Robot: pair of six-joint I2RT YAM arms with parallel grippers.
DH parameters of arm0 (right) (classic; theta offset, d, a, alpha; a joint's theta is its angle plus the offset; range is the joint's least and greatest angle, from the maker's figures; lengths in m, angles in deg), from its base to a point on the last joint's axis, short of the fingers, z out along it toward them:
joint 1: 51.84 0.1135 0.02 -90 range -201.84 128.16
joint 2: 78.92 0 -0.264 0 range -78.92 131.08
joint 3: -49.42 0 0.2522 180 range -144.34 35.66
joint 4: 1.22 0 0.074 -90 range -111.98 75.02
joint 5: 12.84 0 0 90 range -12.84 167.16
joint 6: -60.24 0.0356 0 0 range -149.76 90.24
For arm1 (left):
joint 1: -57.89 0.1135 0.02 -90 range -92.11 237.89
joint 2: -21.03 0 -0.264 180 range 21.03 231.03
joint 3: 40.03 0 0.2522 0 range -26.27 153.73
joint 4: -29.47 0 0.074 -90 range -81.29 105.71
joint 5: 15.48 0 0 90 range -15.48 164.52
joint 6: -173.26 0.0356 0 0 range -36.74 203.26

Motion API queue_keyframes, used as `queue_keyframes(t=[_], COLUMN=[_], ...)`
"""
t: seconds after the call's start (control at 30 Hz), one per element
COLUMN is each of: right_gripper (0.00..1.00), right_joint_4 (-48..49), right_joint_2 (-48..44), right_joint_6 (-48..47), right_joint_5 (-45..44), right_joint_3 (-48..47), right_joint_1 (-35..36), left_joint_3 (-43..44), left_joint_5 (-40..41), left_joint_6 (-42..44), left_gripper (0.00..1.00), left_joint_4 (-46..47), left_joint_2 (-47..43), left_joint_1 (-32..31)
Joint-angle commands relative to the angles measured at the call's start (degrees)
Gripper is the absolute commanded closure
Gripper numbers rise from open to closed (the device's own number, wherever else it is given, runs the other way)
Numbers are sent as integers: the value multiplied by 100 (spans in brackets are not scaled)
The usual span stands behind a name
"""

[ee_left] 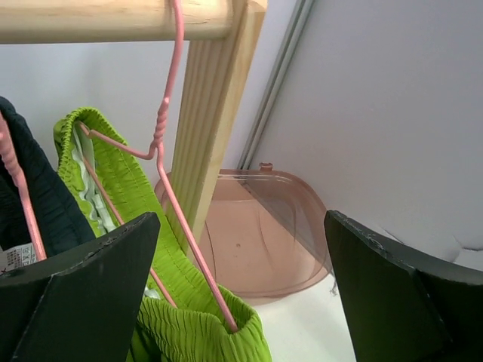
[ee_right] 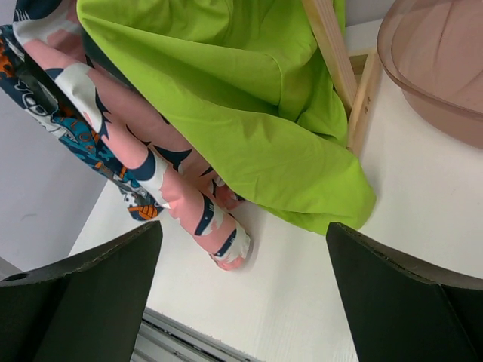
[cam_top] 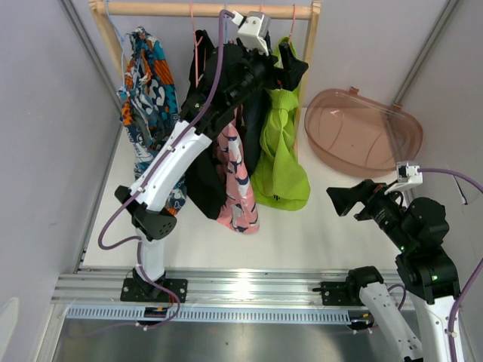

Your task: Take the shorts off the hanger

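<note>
My left gripper needs to move gently down and onto the hanger's near arm [ee_left: 192,241] to center the pink wire, because the wire is closer to one spread finger.
Several shorts hang on pink and blue wire hangers from a wooden rail [cam_top: 189,9]: multicolour print [cam_top: 143,83], black [cam_top: 202,181], pink print [cam_top: 235,192] and lime green shorts [cam_top: 281,154]. My left gripper [cam_top: 289,66] is raised to the top of the lime green shorts, open. In the left wrist view the green waistband [ee_left: 181,320] and its pink hanger [ee_left: 172,215] lie between the left gripper's [ee_left: 241,283] spread fingers, nearer the left one, and I see no contact. My right gripper [cam_top: 343,200] hovers low over the table, open and empty, facing the green shorts' hem [ee_right: 302,173].
A translucent brown tub [cam_top: 362,132] lies on the table right of the rack. The rack's wooden post [ee_left: 215,98] stands just behind the green shorts. Grey walls close in both sides, and a metal rail [cam_top: 241,286] runs along the near edge.
</note>
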Motion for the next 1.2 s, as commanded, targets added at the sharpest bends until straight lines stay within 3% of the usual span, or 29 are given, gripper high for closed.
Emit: queue_keyframes(t=[0.0,0.23,0.33,0.43,0.47,0.5,0.53,0.57,0.87,1.17], right_gripper=[1,0,1,1,1,1,1,1,1,1], right_joint_4=[-155,-349,-428,-507,-516,-560,-577,-604,-631,-262], right_joint_2=[-92,-163,-189,-224,-233,-259,-259,-268,-409,-417], right_joint_6=[-263,-359,-412,-447,-439,-447,-447,-447,-377,-105], right_joint_5=[-143,-266,-301,-354,-362,-371,-371,-371,-389,-204], right_joint_3=[-130,-236,-254,-245,-227,-227,-219,-210,-17,212], right_joint_1=[29,29,20,29,20,29,20,29,29,29], left_joint_3=[217,235,217,200,209,200,209,209,244,507], left_joint_5=[284,723,917,987,1013,1031,1040,1058,935,1435], left_joint_6=[-126,-65,-65,-91,-91,-91,-83,-82,435,1156], left_gripper=[3,6,11,25,37,57,86,100,100,100], left_joint_4=[221,133,124,141,150,168,168,185,299,422], left_joint_2=[214,469,548,592,601,609,618,610,22,-796], left_joint_1=[-82,-126,-126,-126,-126,-126,-126,-126,-214,-285])
